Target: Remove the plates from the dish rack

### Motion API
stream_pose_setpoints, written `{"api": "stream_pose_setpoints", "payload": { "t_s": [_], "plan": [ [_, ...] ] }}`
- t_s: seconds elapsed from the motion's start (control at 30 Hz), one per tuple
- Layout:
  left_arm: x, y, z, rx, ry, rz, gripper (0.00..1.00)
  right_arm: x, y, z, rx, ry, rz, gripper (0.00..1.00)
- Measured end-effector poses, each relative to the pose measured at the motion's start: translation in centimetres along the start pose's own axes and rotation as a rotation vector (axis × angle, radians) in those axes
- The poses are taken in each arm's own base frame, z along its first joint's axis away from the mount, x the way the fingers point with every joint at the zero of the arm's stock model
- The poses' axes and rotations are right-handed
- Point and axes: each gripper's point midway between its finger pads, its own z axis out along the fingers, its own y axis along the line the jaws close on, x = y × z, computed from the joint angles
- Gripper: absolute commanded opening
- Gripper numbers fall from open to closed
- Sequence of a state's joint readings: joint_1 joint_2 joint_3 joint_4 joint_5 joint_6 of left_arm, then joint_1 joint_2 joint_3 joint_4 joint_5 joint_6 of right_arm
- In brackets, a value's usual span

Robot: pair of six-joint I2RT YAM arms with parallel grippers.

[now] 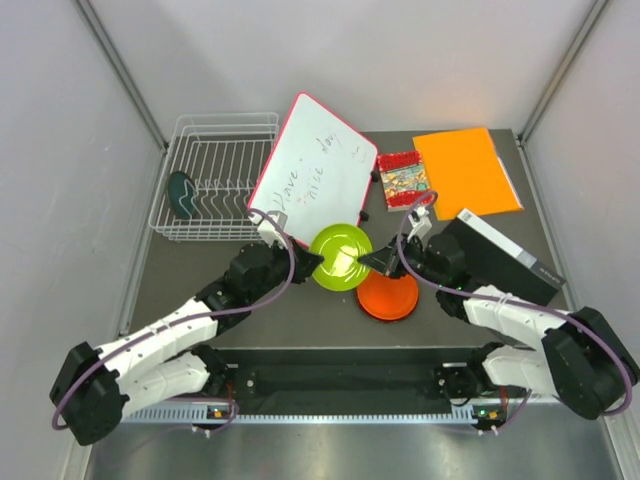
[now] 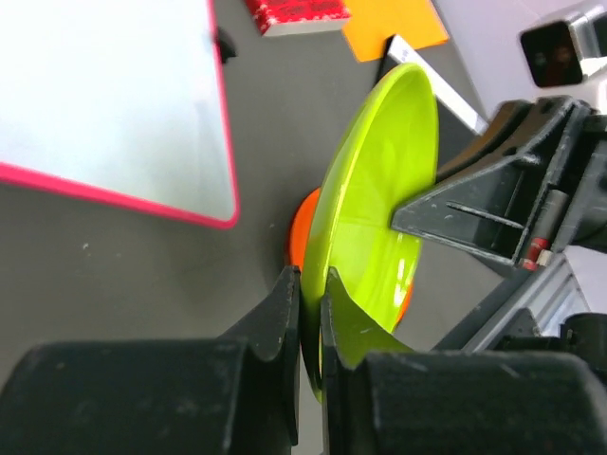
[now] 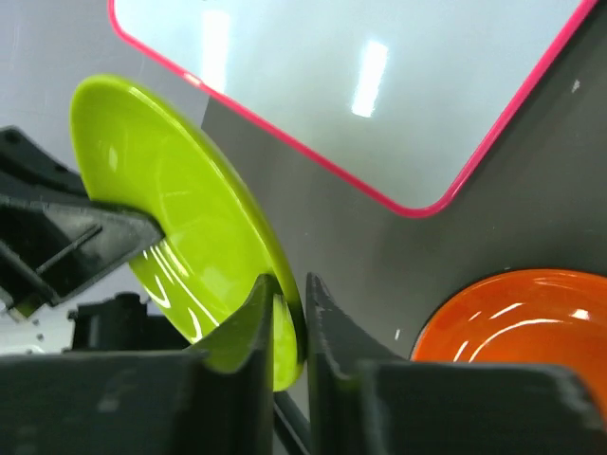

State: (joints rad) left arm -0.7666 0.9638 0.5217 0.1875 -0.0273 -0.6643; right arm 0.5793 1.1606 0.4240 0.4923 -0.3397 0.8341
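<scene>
The orange plate (image 1: 388,296) is lying flat on the tabletop. My right gripper should next carry the lime green plate to the right in the top view, then down onto the orange plate.
The lime green plate (image 1: 340,257) is held level above the table between the two arms. My left gripper (image 1: 316,262) is shut on its left rim (image 2: 327,313). My right gripper (image 1: 372,262) is shut on its right rim (image 3: 289,327). The orange plate (image 1: 388,296) lies on the table just below and right of it, and shows in the right wrist view (image 3: 517,327). The dark teal plate (image 1: 182,193) stands on edge at the left end of the white wire dish rack (image 1: 215,140). The dark red plate is out of view.
A pink-framed whiteboard (image 1: 315,165) leans against the rack's right side, just behind the lime plate. A red packet (image 1: 403,178) and an orange folder (image 1: 465,170) lie at the back right. A black and white box (image 1: 505,255) sits by the right arm.
</scene>
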Motion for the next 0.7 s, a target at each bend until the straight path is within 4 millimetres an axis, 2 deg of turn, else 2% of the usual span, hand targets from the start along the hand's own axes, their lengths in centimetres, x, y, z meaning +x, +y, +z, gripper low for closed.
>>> {"api": "stream_pose_setpoints", "payload": {
  "t_s": [0.07,0.1,0.13,0.17,0.23,0.27,0.3,0.33,0.43,0.53,0.6,0.7],
  "plan": [
    [0.0,0.3,0.0,-0.014,0.003,-0.01,0.0,0.4,-0.2,-0.2,-0.017,0.001,0.019,0.0],
    [0.0,0.3,0.0,-0.014,0.003,-0.014,0.03,0.5,-0.1,-0.3,-0.025,-0.002,0.022,0.0],
    [0.0,0.3,0.0,-0.013,0.003,-0.016,0.12,0.5,-0.1,-0.3,-0.03,-0.007,0.023,0.0],
    [0.1,0.3,-0.1,-0.01,0.005,-0.017,0.29,0.5,0.0,-0.4,-0.033,-0.011,0.021,0.0],
    [0.1,0.0,0.0,0.001,0.007,-0.011,0.48,0.3,0.3,-1.0,-0.034,-0.021,0.021,0.0],
    [0.1,0.2,0.1,-0.009,0.005,-0.005,0.62,0.2,0.7,-1.3,-0.047,-0.021,0.016,0.0],
    [0.1,0.3,0.2,-0.012,0.007,0.005,0.84,0.0,1.3,-1.8,-0.053,-0.031,0.002,0.0],
    [0.2,0.3,0.2,-0.013,0.009,0.013,0.97,-0.3,1.6,-2.4,-0.052,-0.042,-0.008,0.0],
    [-0.2,0.3,0.0,-0.022,-0.009,0.046,0.99,-2.2,1.1,-4.4,-0.006,-0.113,-0.024,0.0],
    [-1.8,0.6,-0.8,-0.054,-0.059,0.09,0.99,-4.4,-1.3,-7.2,0.111,-0.204,-0.024,0.0],
    [-3.4,0.6,-1.5,-0.085,-0.107,0.123,0.99,-5.0,-3.1,-8.6,0.193,-0.235,-0.017,0.0],
    [-5.9,1.0,-2.6,-0.142,-0.183,0.172,0.99,-4.2,-5.9,-10.3,0.321,-0.221,0.001,0.0]
  ]
}}
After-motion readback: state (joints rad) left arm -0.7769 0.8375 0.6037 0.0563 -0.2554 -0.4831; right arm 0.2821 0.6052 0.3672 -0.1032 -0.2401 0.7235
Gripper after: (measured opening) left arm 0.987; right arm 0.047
